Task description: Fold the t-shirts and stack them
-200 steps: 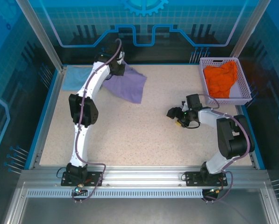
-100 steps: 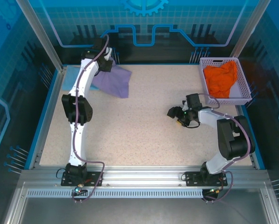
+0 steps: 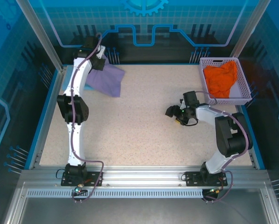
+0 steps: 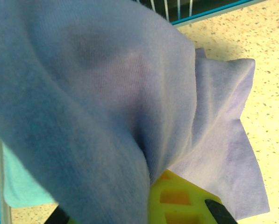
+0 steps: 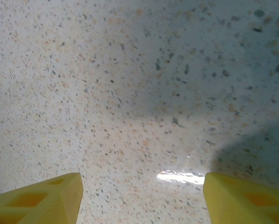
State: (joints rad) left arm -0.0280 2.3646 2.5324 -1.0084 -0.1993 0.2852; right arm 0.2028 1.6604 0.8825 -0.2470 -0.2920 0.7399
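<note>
I will move my left gripper toward the blue side rim and release the lavender t-shirt [image 3: 106, 80] stacked over the light blue t-shirt [image 3: 68, 78], because that lies between my gripper and the rim.
My left gripper [image 3: 97, 59] is at the table's back left corner, shut on the lavender t-shirt [image 3: 106, 80]. The cloth hangs from it and trails onto the table. In the left wrist view the lavender t-shirt [image 4: 130, 93] drapes over the yellow finger [image 4: 183, 198], and a light blue t-shirt [image 4: 22, 184] lies underneath at the lower left. The orange t-shirt [image 3: 220, 78] lies crumpled in the basket [image 3: 244, 91] at the back right. My right gripper [image 3: 175, 113] hovers low over bare table right of centre, open, with nothing between its fingers [image 5: 41, 198].
The blue table rim [image 3: 46, 112] and the enclosure post stand close beside the left arm. The speckled table [image 3: 144, 126] stretches between the two arms. Lines printed on the dark wall show behind the lavender cloth in the left wrist view.
My left arm has swung left toward the back left corner, carrying the lavender t-shirt over the light blue one. The right arm has barely moved.
</note>
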